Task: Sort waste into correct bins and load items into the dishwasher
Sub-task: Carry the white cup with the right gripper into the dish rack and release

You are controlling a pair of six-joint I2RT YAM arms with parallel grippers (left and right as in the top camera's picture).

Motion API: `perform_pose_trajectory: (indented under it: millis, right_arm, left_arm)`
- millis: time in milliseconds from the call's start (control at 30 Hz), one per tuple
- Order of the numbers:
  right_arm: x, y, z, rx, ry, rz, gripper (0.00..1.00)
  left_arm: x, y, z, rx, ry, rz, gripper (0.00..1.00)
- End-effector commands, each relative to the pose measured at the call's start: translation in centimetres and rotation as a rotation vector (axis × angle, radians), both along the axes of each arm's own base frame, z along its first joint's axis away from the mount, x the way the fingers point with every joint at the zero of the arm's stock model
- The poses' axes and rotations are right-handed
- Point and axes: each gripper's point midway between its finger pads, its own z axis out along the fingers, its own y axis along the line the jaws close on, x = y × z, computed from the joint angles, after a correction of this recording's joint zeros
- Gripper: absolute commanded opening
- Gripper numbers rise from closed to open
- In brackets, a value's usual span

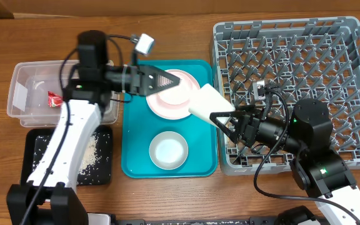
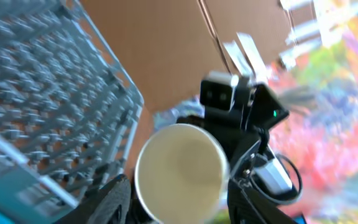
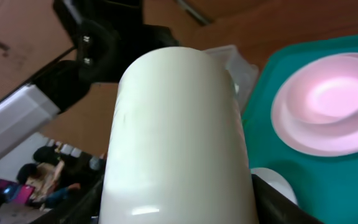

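Observation:
My right gripper will next swing outward, turn down and lower the cup (image 1: 207, 100). Then it will release the cup in the rack's empty far tray-side corner (image 1: 235, 65), which is outward below my right gripper.
My right gripper (image 1: 222, 119) is shut on the small white cup (image 1: 207, 100) and holds it tilted over the gap between the teal tray (image 1: 200, 164) and the grey dish rack (image 1: 292, 69). The cup fills the right wrist view (image 3: 179, 130). My left gripper (image 1: 167, 79) is open and empty above the pinkish bowl (image 1: 167, 95), which sits on the pink plate (image 1: 191, 82). In the left wrist view the cup's open mouth (image 2: 179, 165) shows between the open fingers (image 2: 179, 208), farther off. A white bowl (image 1: 168, 150) stands on the teal tray. The red wrapper (image 1: 55, 99) lies in the clear tub (image 1: 24, 70). Rice scraps (image 1: 92, 153) lie in the black tray (image 1: 33, 147).
The pinkish bowl (image 3: 328, 99) and the teal tray (image 3: 353, 186) show in the right wrist view, with the left arm (image 3: 104, 37) behind the cup. The dish rack (image 2: 48, 93) fills the left of the left wrist view. The two arms are close together over the teal tray.

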Motion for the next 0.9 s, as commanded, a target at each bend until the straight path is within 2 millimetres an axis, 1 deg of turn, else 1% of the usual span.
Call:
perform_pose_trajectory:
  millis: [0,67,167,267,367,433,500,600,633,767,800,867]
  right_arm:
    - [1.9,-1.9,0.2,-0.088,-0.029,-0.153,0.48]
    - [2.6,-3.2,0.2,-0.174,-0.018,-0.23,0.48]
    - [3.7,-5.3,1.1,-0.315,0.01,-0.324,0.48]
    - [5.0,-7.3,2.1,-0.469,0.058,-0.401,0.48]
    - [6.4,-8.3,2.5,-0.582,0.109,-0.433,0.48]
    - [8.0,-8.6,2.3,-0.651,0.142,-0.445,0.47]
    - [9.6,-8.8,1.5,-0.704,0.17,-0.463,0.47]
    - [12.0,-8.4,-0.2,-0.749,0.186,-0.456,0.47]
    - [13.8,-8.3,-1.8,-0.775,0.194,-0.472,0.47]
    - [16.9,-8.1,-4.0,-0.805,0.186,-0.502,0.46]
    - [18.1,-7.7,-4.9,-0.816,0.172,-0.493,0.46]
    - [19.0,-7.7,-6.0,-0.832,0.176,-0.5,0.46]
  left_arm:
    - [1.3,1.6,-0.1,0.008,0.024,0.065,0.54]
    - [1.6,2.1,-0.1,0.009,0.021,0.081,0.55]
    - [1.9,2.1,-0.3,0.019,0.021,0.1,0.55]
    - [2.7,2.2,-0.7,0.043,0.019,0.147,0.56]
    - [3.5,2.4,-1.2,0.069,0.019,0.196,0.56]
    - [4.1,2.5,-1.6,0.091,0.019,0.23,0.58]
    - [4.4,2.6,-2.2,0.113,0.019,0.256,0.6]
    - [4.6,2.9,-3.3,0.154,0.042,0.288,0.64]
    - [4.6,3.1,-4.3,0.189,0.057,0.307,0.65]
    - [4.6,3.6,-6.3,0.267,0.084,0.348,0.66]
    - [4.5,3.8,-6.9,0.296,0.094,0.36,0.66]
    - [4.5,4.0,-7.4,0.32,0.099,0.372,0.66]
